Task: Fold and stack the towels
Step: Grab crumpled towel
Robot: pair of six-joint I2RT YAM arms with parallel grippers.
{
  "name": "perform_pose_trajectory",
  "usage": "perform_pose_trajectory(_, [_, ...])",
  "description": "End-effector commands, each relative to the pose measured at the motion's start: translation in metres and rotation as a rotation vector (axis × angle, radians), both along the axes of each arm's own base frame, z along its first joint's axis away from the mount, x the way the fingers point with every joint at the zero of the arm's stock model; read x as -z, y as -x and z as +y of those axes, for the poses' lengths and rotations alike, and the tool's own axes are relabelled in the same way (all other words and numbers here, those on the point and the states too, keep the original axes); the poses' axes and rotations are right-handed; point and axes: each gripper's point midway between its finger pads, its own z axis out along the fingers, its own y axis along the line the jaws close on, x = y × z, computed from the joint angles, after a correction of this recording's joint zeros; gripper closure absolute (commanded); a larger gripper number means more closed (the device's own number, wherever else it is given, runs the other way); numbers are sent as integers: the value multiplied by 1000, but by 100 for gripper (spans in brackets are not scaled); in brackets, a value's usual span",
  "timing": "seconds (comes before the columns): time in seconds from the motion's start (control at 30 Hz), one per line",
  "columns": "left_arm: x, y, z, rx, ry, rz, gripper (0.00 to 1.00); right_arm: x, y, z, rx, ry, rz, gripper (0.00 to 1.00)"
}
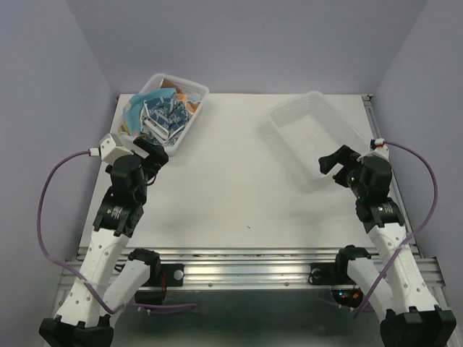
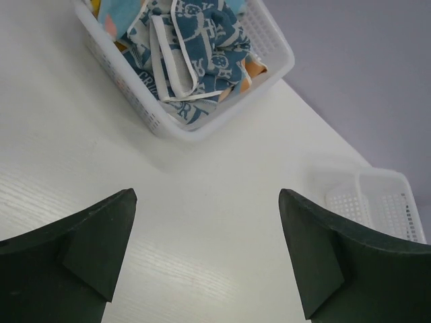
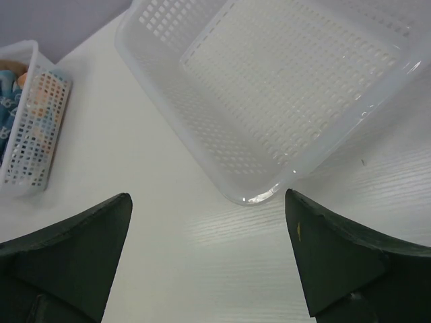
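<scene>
My left gripper is to go outward past the basket's near rim and down onto the crumpled folds of the blue towel with white print (image 2: 195,60), which is on top in the basket.
The towels (image 1: 165,116) lie crumpled in a white mesh basket (image 1: 194,113) at the table's back left. The blue towel with white print (image 2: 195,60) is on top, and a light blue one with orange (image 2: 113,17) shows beside it. My left gripper (image 1: 154,155) is open and empty, just in front of that basket; its fingers (image 2: 101,235) frame bare table. My right gripper (image 1: 334,162) is open and empty at the near edge of an empty clear mesh basket (image 1: 315,137); it shows in the right wrist view (image 3: 276,101) too.
The white table (image 1: 231,188) runs between the two baskets. Lavender walls close in the back and sides. A metal rail (image 1: 246,260) runs along the table's near edge. Purple cables loop beside each arm.
</scene>
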Motion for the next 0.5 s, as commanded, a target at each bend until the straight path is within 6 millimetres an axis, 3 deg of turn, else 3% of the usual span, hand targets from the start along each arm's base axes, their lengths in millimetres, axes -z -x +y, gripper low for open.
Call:
perform_pose_trajectory(0.0, [-10,-11,3,-16,-16,-49,1,-3,-3,3,-8,-20,-32,0])
perform_pose_trajectory(0.1, [-16,-33,8,-66,-46,-54,1,-7,-2,8,-35,-27,-58,0])
perform_pose_trajectory(0.13, [-16,-49,11,-86,-66,-24,1,-8,-1,9,-39,-31,-71,0])
perform_pose_trajectory(0.17, [0,-56,11,-83,-101,29,1,-8,-1,8,-38,-31,-77,0])
perform_pose_trajectory(0.2, [-15,-68,16,-93,-123,23,1,-7,-1,8,-37,-29,-79,0])
perform_pose_trajectory(0.23, [1,-86,14,-83,-152,86,1,-8,-1,7,-33,-26,-89,0])
perform_pose_trajectory(0.37, [4,-141,7,25,-216,120,1,-8,0,4,-15,-23,-104,0])
perform_pose_trajectory(0.4, [-8,-155,2,62,-212,97,1,-8,0,3,-10,-23,-103,0])
perform_pose_trajectory(0.47, [6,-183,8,88,-222,141,1,-7,0,2,-3,-19,-89,0])
